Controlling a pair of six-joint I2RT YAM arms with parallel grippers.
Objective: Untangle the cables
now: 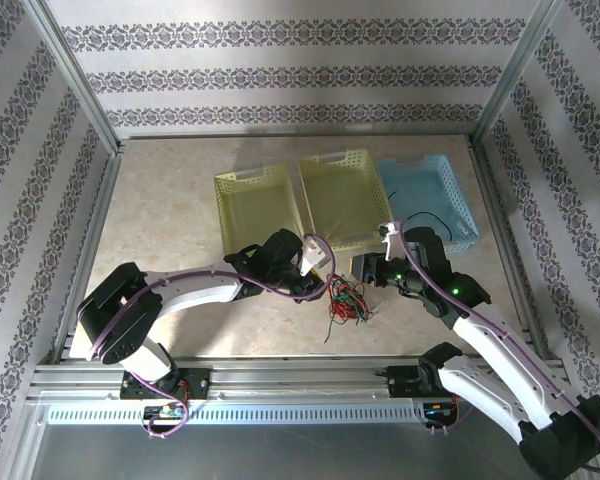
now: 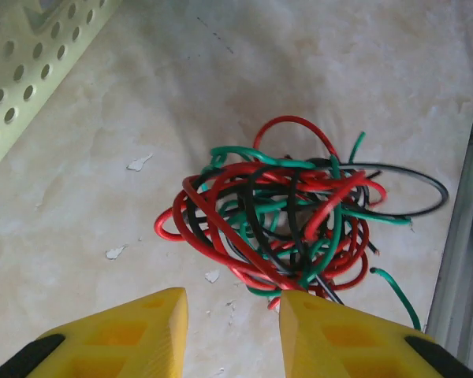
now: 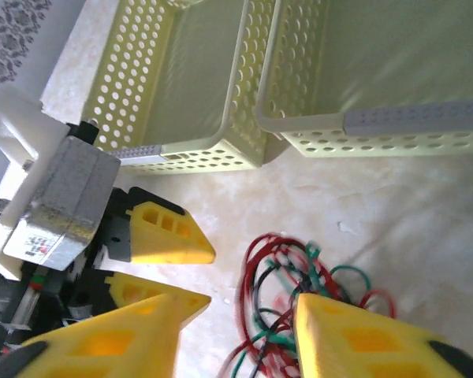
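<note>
Next, my right gripper draws back and lowers its open fingers around the black loop, since a black loop sticks out of the bundle point(image 2: 299, 213) on the bar side.
The cables point(image 1: 347, 302) are a tangled bundle of thin red, green and black wires lying on the table between the two arms. In the left wrist view the bundle point(image 2: 299, 213) lies just ahead of my left gripper point(image 2: 232, 303), which is open with bare table between its yellow fingers; the right finger overlaps the bundle's near edge. My right gripper point(image 3: 248, 303) is open over the blurred cables point(image 3: 296, 287), which lie partly under its right finger. From above, the left gripper point(image 1: 318, 287) and right gripper point(image 1: 360, 278) flank the bundle closely.
Behind the cables stand two yellow perforated baskets point(image 1: 248, 178) point(image 1: 332, 158) and a blue basket point(image 1: 415, 160) with a thin black wire point(image 1: 420, 217) in it. The left gripper's yellow fingers point(image 3: 169, 236) sit close beside the right gripper. A metal rail point(image 2: 457, 276) runs along the table's edge.
</note>
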